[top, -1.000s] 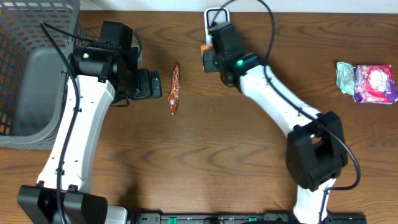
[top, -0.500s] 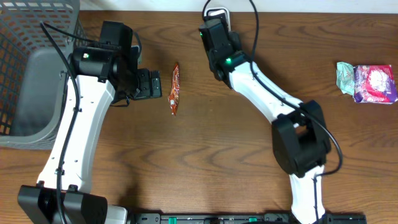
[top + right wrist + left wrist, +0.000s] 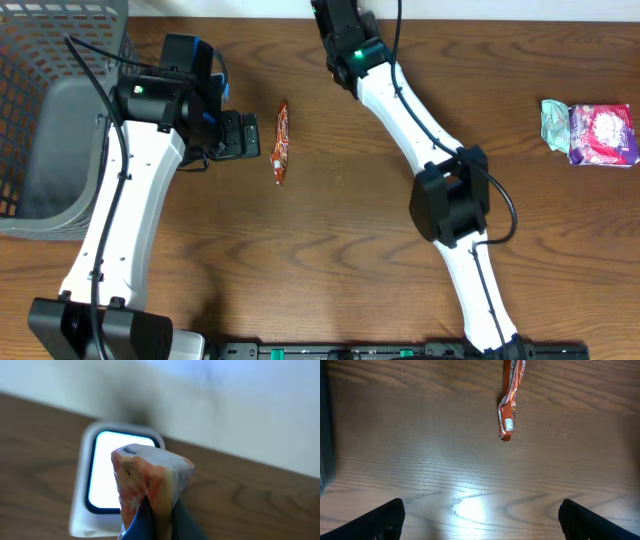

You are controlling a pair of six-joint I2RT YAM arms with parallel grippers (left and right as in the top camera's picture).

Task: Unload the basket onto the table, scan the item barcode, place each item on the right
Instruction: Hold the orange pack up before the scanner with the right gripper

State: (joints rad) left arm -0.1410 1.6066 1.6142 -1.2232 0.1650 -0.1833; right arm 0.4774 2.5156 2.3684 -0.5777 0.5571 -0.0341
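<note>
The item swings over with my right gripper next, goes down and is released, since clear wood by the green packet lies below it, to its right in the overhead view.
In the right wrist view my right gripper [image 3: 161, 522] is shut on the item [image 3: 150, 477], a small orange and white packet. The packet stands just in front of the scanner [image 3: 82, 510], a white box with a lit window, at the table's back edge. In the overhead view the right gripper [image 3: 336, 25] reaches the back edge and hides both the scanner and the packet. My left gripper [image 3: 485, 522] is open over bare wood, its fingers far apart and holding nothing. It also shows from above as the left gripper [image 3: 242, 135], just left of a thin orange snack stick [image 3: 281, 142].
The orange snack stick [image 3: 510, 405] lies flat ahead of the left gripper. A grey wire basket [image 3: 40, 60] stands at the far left. Two more packets [image 3: 590, 133], one green and one pink, lie at the right edge.
The right arm has swung left and toward the table's back edge, carrying the packet over the scanner. The left arm and the snack stick have not moved.
</note>
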